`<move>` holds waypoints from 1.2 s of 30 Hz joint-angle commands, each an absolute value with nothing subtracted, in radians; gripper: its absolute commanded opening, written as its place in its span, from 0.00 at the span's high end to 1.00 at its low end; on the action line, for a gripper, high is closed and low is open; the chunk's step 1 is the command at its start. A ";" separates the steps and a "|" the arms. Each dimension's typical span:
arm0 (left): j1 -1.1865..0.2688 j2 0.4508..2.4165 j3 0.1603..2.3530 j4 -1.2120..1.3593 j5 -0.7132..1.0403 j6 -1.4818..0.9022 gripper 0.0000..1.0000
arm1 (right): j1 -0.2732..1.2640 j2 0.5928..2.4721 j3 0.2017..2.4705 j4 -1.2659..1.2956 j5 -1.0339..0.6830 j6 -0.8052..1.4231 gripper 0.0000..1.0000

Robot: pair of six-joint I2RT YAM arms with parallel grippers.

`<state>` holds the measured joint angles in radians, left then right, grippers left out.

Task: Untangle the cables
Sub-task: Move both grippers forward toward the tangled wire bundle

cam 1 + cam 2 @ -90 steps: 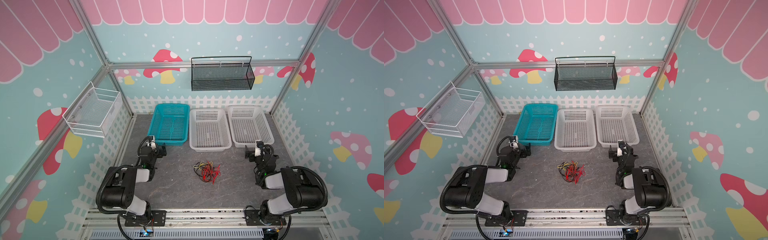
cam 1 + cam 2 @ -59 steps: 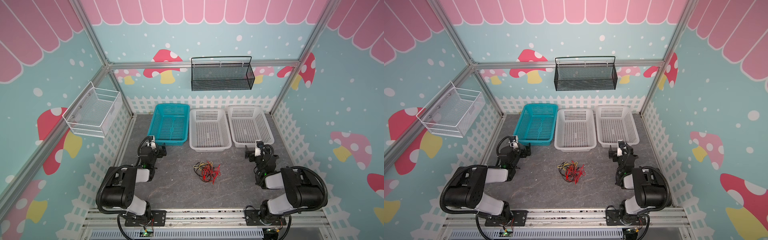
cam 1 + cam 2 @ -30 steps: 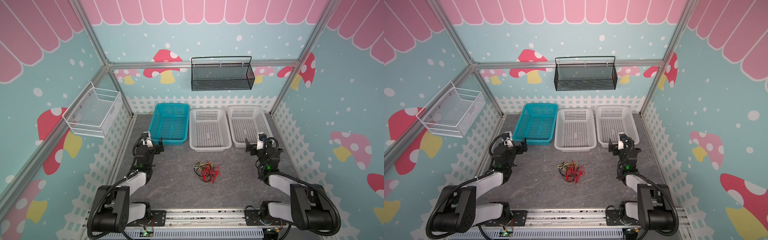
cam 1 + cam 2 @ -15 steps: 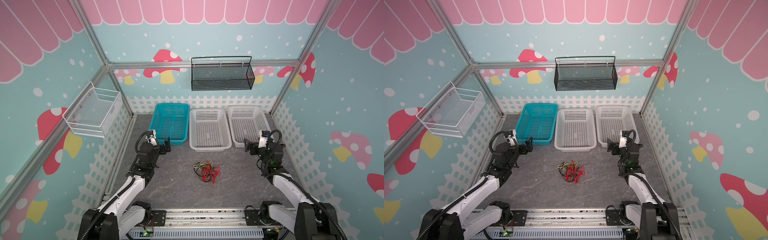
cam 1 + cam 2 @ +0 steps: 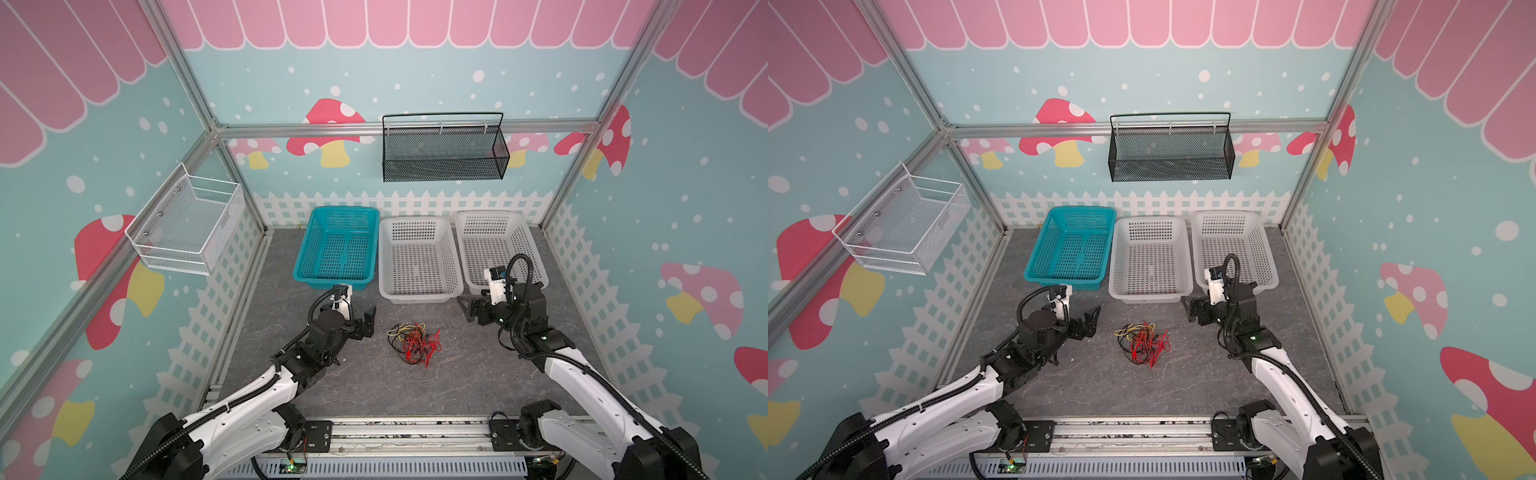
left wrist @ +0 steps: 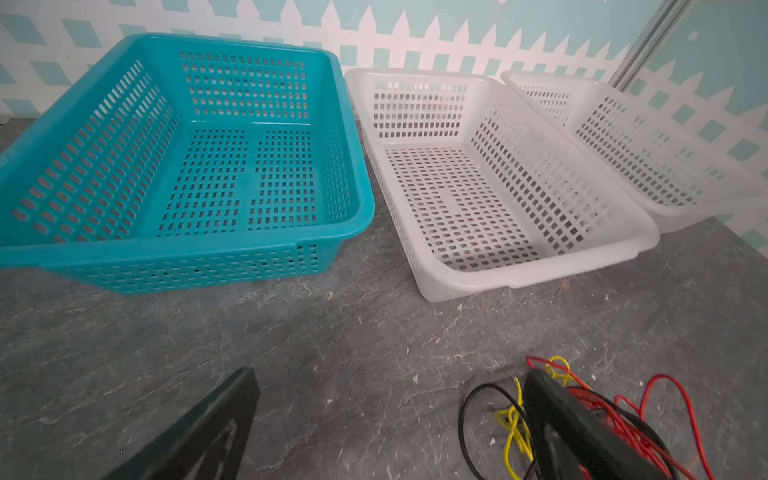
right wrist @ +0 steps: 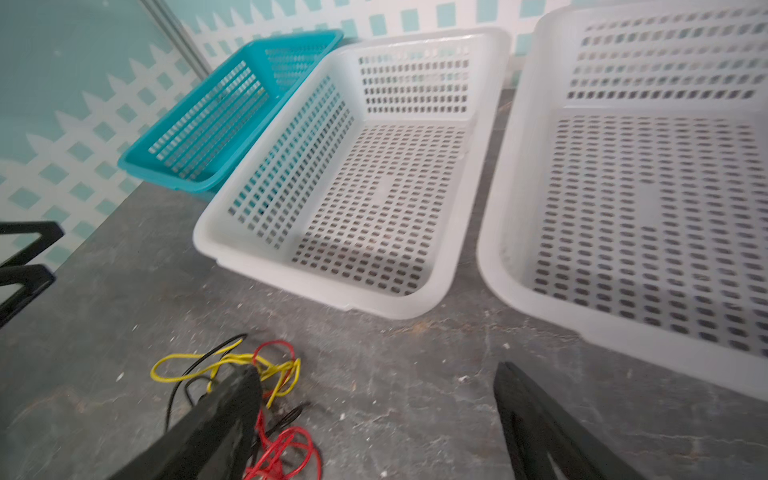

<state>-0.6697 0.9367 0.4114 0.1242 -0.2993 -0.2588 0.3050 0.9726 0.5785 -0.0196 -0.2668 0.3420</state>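
Observation:
The robot's right gripper will go down and back next onto the red cable's loop (image 5: 436, 341) (image 7: 308, 449) at the knot's edge facing it, since this loop sticks out past the other wires.
The cables (image 5: 415, 343) (image 5: 1144, 343) lie in one small knot of thin red, yellow and black wire on the grey floor, in front of the baskets. My left gripper (image 5: 368, 322) (image 5: 1092, 319) hovers just left of the knot, open and holding nothing. In the left wrist view the cables (image 6: 515, 415) lie partly behind one finger of that gripper (image 6: 390, 376). My right gripper (image 5: 465, 309) (image 5: 1188, 309) hangs to the right of the knot and a little behind it, also open and holding nothing. The right wrist view shows the cables (image 7: 187, 368) beside one finger of the right gripper (image 7: 376, 372), with bare floor between its fingers.
Three baskets stand in a row behind the cables: a teal basket (image 5: 332, 280), a white basket (image 5: 419, 296) in the middle and another white basket (image 5: 490, 214) on the right. A black mesh basket (image 5: 444, 153) hangs on the back wall, a white wire basket (image 5: 187, 228) on the left wall.
Both arms have unfolded from the front corners and reached inward; the grippers now stand on either side of the cables. The right jaws have narrowed slightly. The cables have not moved.

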 commanded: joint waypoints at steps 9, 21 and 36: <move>-0.839 1.006 0.376 0.188 -0.387 -0.235 0.00 | 0.561 1.040 0.614 -0.214 -0.158 0.550 0.21; -0.854 1.076 0.384 0.303 -0.342 -0.205 0.00 | 0.697 1.243 0.630 -0.105 -0.076 0.662 0.54; -0.854 1.109 0.402 0.340 -0.253 -0.167 0.00 | 0.712 1.263 0.682 -0.078 -0.055 0.616 1.00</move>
<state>-0.8478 1.1130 0.3885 0.3038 -0.3035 -0.1936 0.7074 1.2934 0.6502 -0.0887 -0.0757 0.6357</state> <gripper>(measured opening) 0.998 0.049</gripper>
